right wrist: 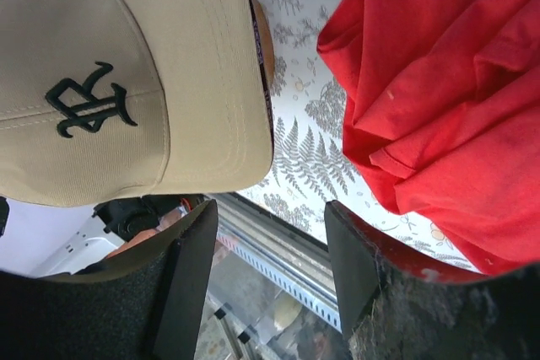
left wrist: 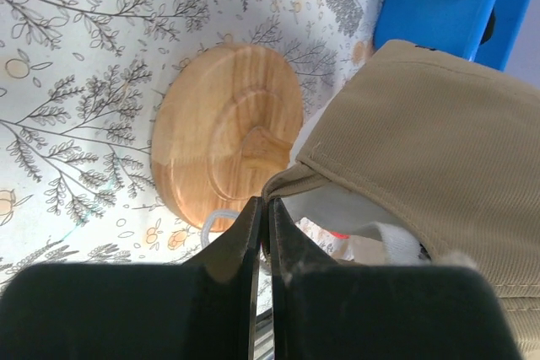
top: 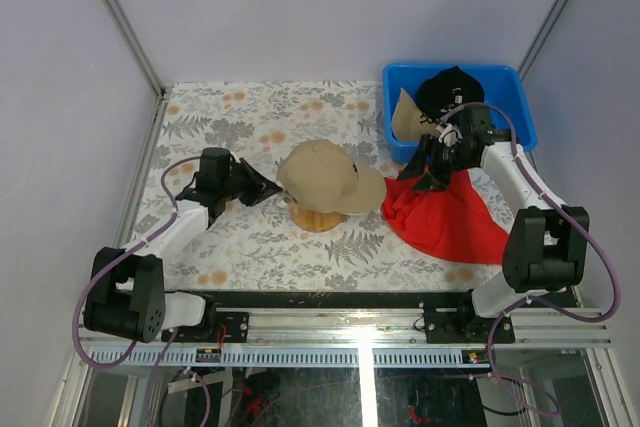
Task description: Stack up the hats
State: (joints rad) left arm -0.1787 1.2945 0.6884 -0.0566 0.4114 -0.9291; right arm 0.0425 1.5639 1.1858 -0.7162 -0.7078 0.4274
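I will next reach with my right gripper away from my base and down into the blue bin (top: 505,75), onto the near edge of the black cap.
A tan cap (top: 325,175) with a dark logo sits on the wooden stand (top: 318,219) at mid table, brim to the right. My left gripper (top: 273,188) is shut on the rear edge of this tan cap (left wrist: 422,124); in the left wrist view the jaws (left wrist: 268,208) pinch the rim beside the stand's base (left wrist: 224,137). My right gripper (top: 431,175) is open and empty over the red cloth (top: 445,212). In the right wrist view it (right wrist: 270,212) hangs between the cap's brim (right wrist: 126,82) and the cloth (right wrist: 447,99). A black cap (top: 450,89) and a second tan cap (top: 405,117) lie in the blue bin (top: 505,75). No white cap shows clearly.
The blue bin stands at the back right and also shows in the left wrist view (left wrist: 439,6). The red cloth lies crumpled at the right front. The patterned table cover (top: 230,117) ends at a metal rail (top: 360,307) at the near edge.
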